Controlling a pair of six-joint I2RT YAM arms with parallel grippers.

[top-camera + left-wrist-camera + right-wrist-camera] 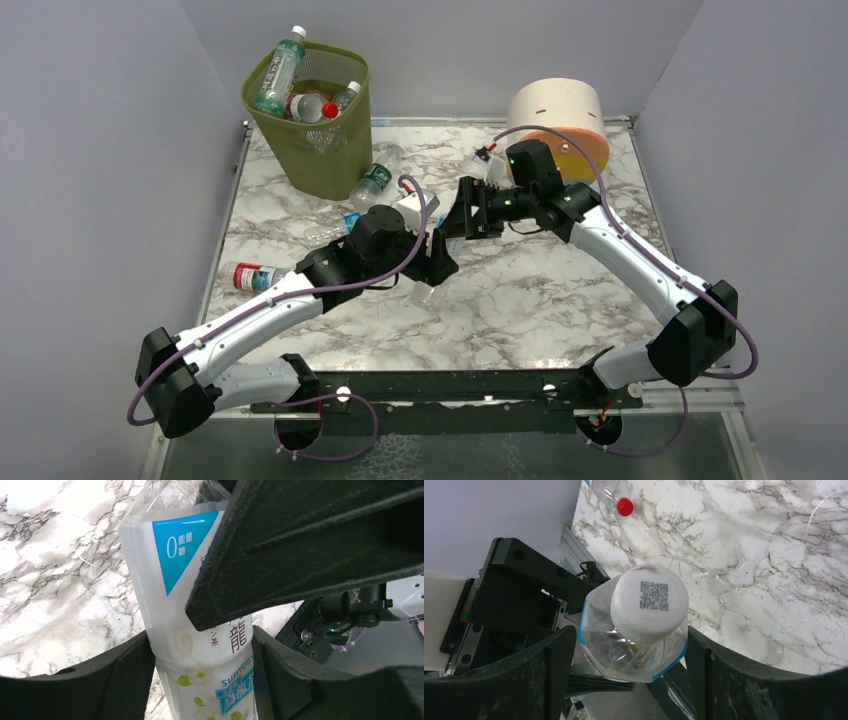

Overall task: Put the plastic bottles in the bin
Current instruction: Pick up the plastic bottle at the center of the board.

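I will lift my left gripper outward over the bin's opening point(334, 72), lower it and release the bottle, since the bin's rim stands high above the tabletop.
A clear plastic bottle point(175, 580) with a white and blue label stands between my left gripper's point(202, 680) fingers, which press on both sides of the label. The same bottle's white cap point(649, 602) shows in the right wrist view, where my right gripper point(629, 650) stands open around its shoulder with slim gaps. Both grippers meet mid-table point(447, 238). The olive-green mesh bin point(335, 155) at the back left holds several bottles point(280, 72). More bottles lie beside the bin point(375, 180) and at the table's left point(250, 276).
A cream cylinder point(558, 125) with an orange band stands at the back right. Grey walls close in the marble table point(540, 300) on three sides. A red-capped bottle point(624, 505) lies near the wall edge.
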